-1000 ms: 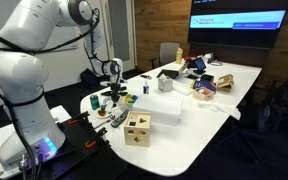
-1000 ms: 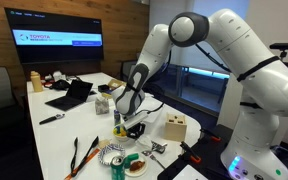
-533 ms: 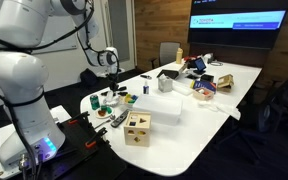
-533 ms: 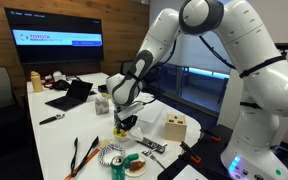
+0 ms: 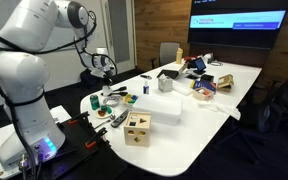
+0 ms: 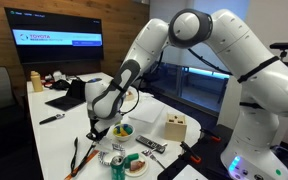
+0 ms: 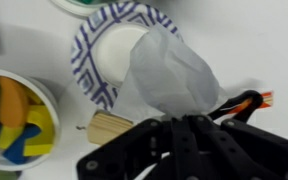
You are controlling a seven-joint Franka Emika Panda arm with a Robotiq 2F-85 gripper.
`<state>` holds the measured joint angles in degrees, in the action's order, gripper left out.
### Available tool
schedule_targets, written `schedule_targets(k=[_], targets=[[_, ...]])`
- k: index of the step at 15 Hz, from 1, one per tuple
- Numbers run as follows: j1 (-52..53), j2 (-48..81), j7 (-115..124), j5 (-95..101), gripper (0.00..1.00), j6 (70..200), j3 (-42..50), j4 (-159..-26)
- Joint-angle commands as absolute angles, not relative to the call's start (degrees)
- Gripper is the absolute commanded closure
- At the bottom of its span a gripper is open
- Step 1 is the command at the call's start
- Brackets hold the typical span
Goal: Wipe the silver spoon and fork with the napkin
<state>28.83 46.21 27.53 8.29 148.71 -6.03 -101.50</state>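
My gripper holds the napkin and should go down toward the right in the wrist view, to the black and orange tongs beside the plate [image 7: 89, 60]. It should let go of the napkin there, so that it comes to lie on the table right beside the tongs.
My gripper [image 7: 174, 118] is shut on a white napkin [image 7: 172, 72], which bulges out from between the fingers. It hangs over a blue-patterned paper plate [image 7: 89, 60] on the white table. In both exterior views the gripper [image 5: 104, 86] [image 6: 97, 128] points down near the end of the table, with the napkin [image 6: 94, 133] below it. Some grey utensils [image 6: 151, 148] lie near the table's edge; I cannot tell whether they are the spoon and fork. They do not show in the wrist view.
A bowl of coloured pieces [image 7: 14, 110], a small wooden block [image 7: 109, 127] and orange-and-black tongs [image 7: 246, 103] lie around the plate. A wooden box [image 5: 137, 128] [image 6: 176, 128], a can [image 6: 117, 165], a laptop [image 6: 72, 95] and clutter fill the table.
The arm has swung toward the end of the table and risen a little, carrying the napkin from above the bowls to just over the patterned plate.
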Motion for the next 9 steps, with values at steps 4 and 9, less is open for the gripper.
schedule_targets(k=[4, 9], targets=[[30.9, 56.89, 21.81, 4.12, 1.0, 152.53, -9.29, -90.34], [31.0, 59.08, 22.02, 1.17, 0.59, 151.54, -8.69, -89.13]])
